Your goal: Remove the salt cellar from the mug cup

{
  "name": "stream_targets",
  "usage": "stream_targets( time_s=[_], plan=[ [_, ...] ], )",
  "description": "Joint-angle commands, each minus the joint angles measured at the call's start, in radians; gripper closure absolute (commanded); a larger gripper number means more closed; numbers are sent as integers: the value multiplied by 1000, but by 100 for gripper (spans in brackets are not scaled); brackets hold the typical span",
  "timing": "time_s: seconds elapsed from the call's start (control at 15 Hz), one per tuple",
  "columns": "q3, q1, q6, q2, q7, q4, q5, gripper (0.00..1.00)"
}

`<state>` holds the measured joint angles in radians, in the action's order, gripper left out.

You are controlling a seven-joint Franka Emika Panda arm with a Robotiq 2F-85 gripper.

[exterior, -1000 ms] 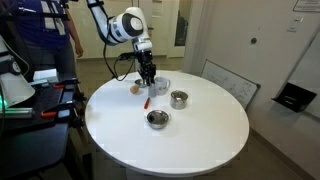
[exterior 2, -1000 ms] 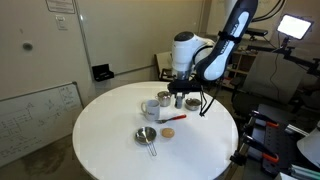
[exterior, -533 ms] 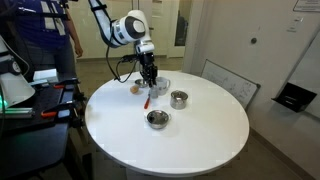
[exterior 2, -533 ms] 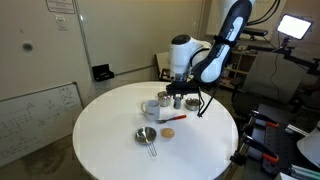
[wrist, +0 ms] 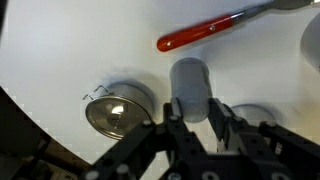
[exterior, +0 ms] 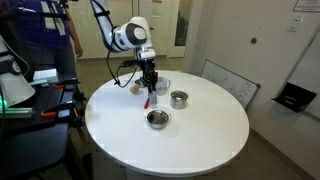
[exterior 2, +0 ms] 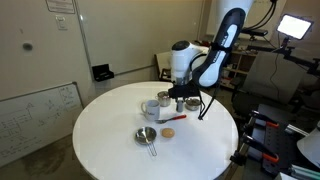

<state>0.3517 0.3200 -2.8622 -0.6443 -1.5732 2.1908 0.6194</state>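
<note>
My gripper lowers the salt cellar slightly beside the red-handled utensil next, then my fingers open, since the salt cellar is already outside the mug cup.
My gripper is shut on the salt cellar, a small grey cylinder held upright between the fingers just above the white table. In both exterior views the gripper hangs low over the cluster of dishes. The small white mug cup stands on the table a little to the side of the gripper, apart from it. The salt cellar is outside the mug.
A shiny steel pot and a shallow metal bowl stand near the gripper. A red-handled utensil lies beside it. A shiny metal dish sits next to the fingers. The round table has equipment along one side.
The gripper has come down slightly toward the table, still holding the salt cellar. The dishes have not moved.
</note>
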Motion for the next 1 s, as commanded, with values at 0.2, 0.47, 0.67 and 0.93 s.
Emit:
stream_targets(
  time_s=[0.2,0.47,0.67,0.93],
  plan=[
    [-24,-44,-23,-88,151,-93,-136,92],
    [-57,-75,-32,-112,259,-116,-255,92],
    [-59,-78,-30,-122,311,-121,-325,42],
    [-43,-66,-24,-125,351,-119,-385,22]
  ],
)
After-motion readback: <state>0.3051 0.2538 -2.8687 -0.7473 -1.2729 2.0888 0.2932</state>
